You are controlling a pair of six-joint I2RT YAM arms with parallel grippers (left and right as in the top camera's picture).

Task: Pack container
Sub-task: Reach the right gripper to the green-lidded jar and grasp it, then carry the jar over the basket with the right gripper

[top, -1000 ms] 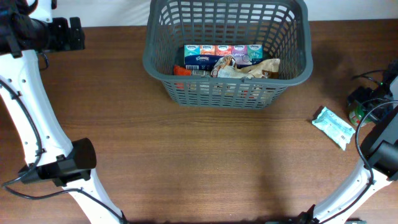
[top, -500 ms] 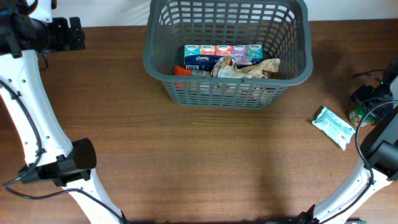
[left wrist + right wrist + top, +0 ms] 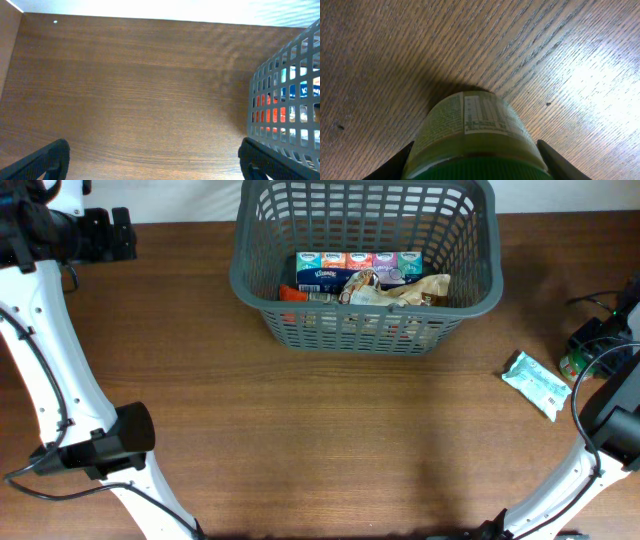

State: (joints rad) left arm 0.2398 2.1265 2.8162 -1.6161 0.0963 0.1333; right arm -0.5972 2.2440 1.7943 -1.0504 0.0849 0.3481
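Next, I lift my right gripper, go left in the overhead view over the basket's rim, and lower the jar point(image 3: 568, 365) beside the nearest tissue pack, where space remains.
The dark grey basket point(image 3: 236, 272) stands at the back centre and holds a row of tissue packs point(image 3: 360, 264), a crumpled snack bag point(image 3: 400, 290) and a red item point(image 3: 290, 293). Its slotted wall shows in the left wrist view point(image 3: 280, 100). A green-lidded jar point(image 3: 568, 365) stands on the table at the far right. My right gripper point(image 3: 475, 150) has a finger against each side of the jar point(image 3: 470, 125). My left gripper point(image 3: 152, 155) is open and empty over bare wood, left of the basket.
A teal wipes packet point(image 3: 537, 383) lies on the table just left of the jar. The table's back edge meets a white wall point(image 3: 150, 7). Cables hang by the right arm point(image 3: 600, 360).
The right gripper has shifted slightly over the jar. The left arm, the basket and the packet have not moved.
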